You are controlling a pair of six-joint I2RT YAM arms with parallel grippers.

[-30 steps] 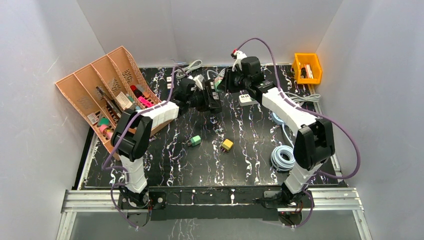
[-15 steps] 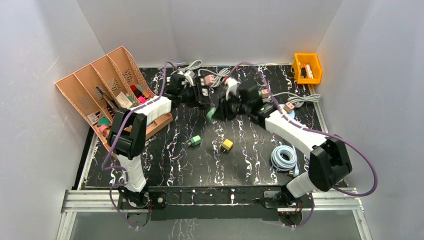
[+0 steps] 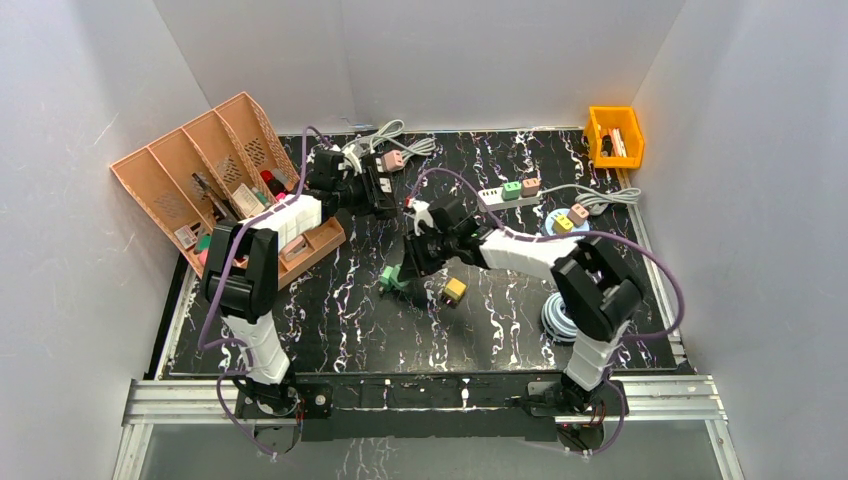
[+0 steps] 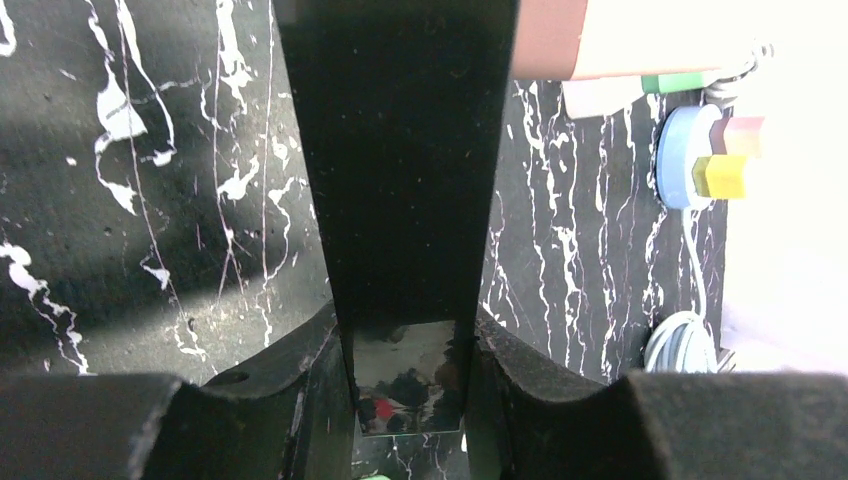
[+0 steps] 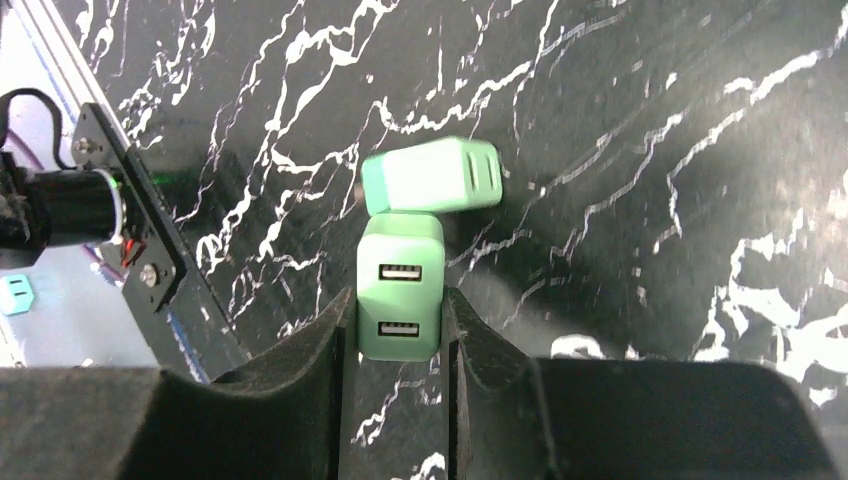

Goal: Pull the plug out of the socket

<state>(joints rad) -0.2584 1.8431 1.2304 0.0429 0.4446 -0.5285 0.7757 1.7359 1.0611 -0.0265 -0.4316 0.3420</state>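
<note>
The socket strip [image 4: 400,150] is hanging above the marble table. My left gripper will next move outward and down to the back of the table by the coiled white cable and release the socket strip.
My right gripper [image 5: 400,312] is shut on a green two-port USB plug [image 5: 400,297], held low over the black marble table next to a second green plug [image 5: 432,177] that lies there. In the top view the right gripper [image 3: 408,270] is at mid-table. My left gripper [image 4: 405,400] is shut on a long black socket strip [image 4: 400,150]. In the top view the left gripper [image 3: 372,192] is at the back left, and a pink plug [image 3: 393,158] sits in the strip's far end.
A white power strip [image 3: 492,197] with green and pink plugs lies at the back right, and a blue round socket [image 3: 556,228] holds yellow and pink plugs. A yellow plug [image 3: 454,290] and coiled cable [image 3: 565,315] lie nearer. An orange organizer [image 3: 200,180] stands left, an orange bin [image 3: 613,135] back right.
My right gripper has carried the green plug from the black strip at the back down to mid-table beside the other green plug. My left gripper drew the strip back left.
</note>
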